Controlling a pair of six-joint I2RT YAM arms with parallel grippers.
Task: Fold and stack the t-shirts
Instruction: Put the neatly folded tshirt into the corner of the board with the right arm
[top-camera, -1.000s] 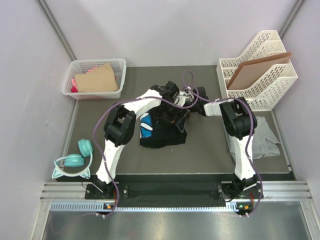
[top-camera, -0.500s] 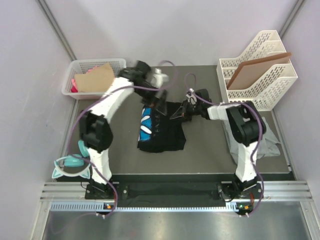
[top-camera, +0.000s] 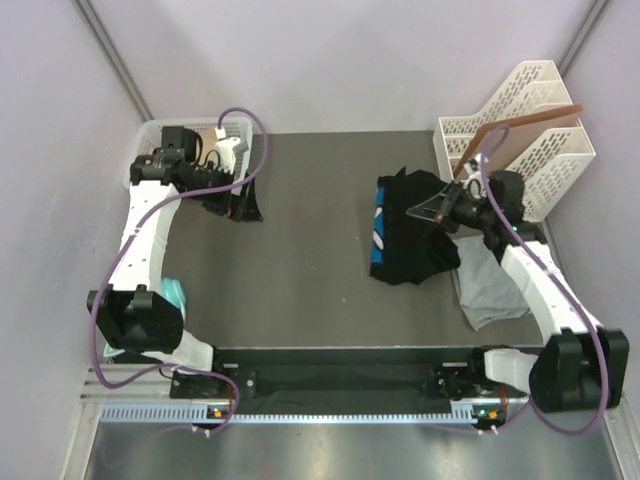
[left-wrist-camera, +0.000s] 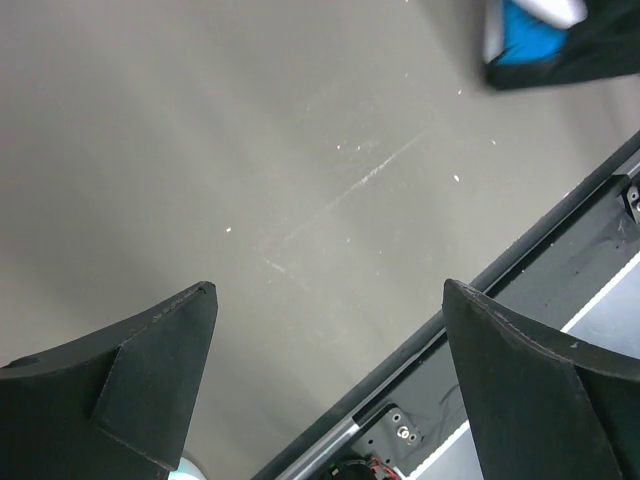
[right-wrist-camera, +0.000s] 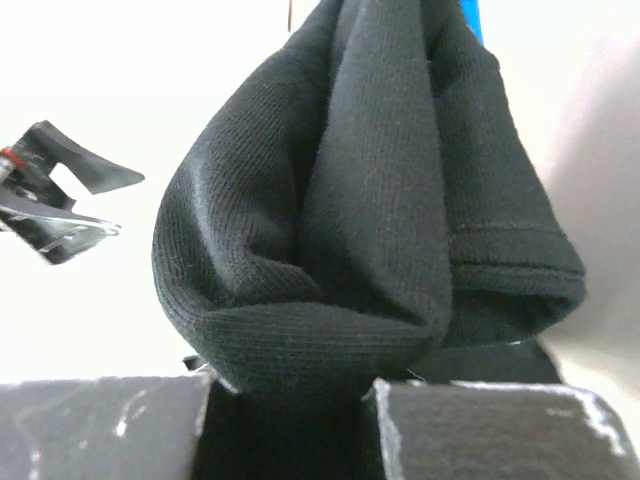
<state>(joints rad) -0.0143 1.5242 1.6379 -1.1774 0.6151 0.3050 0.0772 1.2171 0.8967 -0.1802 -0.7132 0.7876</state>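
My right gripper will move across over the grey t-shirt (top-camera: 490, 280) and then lower the fold onto it, because the black t-shirt only partly overlaps it.
The folded black t-shirt (top-camera: 405, 235) with a blue-and-white print hangs from my right gripper (top-camera: 432, 210), lifted at the right of the table. It partly overlaps the light grey t-shirt (top-camera: 492, 285), which lies flat below it. In the right wrist view the black cloth (right-wrist-camera: 350, 220) is bunched between my shut jaws. My left gripper (top-camera: 243, 205) is open and empty at the far left, beside the white basket (top-camera: 142, 160). In the left wrist view its fingers (left-wrist-camera: 150, 370) hang over bare mat, with a corner of the black shirt (left-wrist-camera: 550, 40) at top right.
A white basket with a brown board and pink item stands at the back left. A white file rack (top-camera: 530, 130) holding a brown board stands at the back right. Teal headphones (top-camera: 172, 295) lie at the left edge, partly behind my left arm.
My right gripper has carried the black t-shirt from the table's middle to the right, over the grey shirt. My left gripper let go, opened and swung away to the far left.
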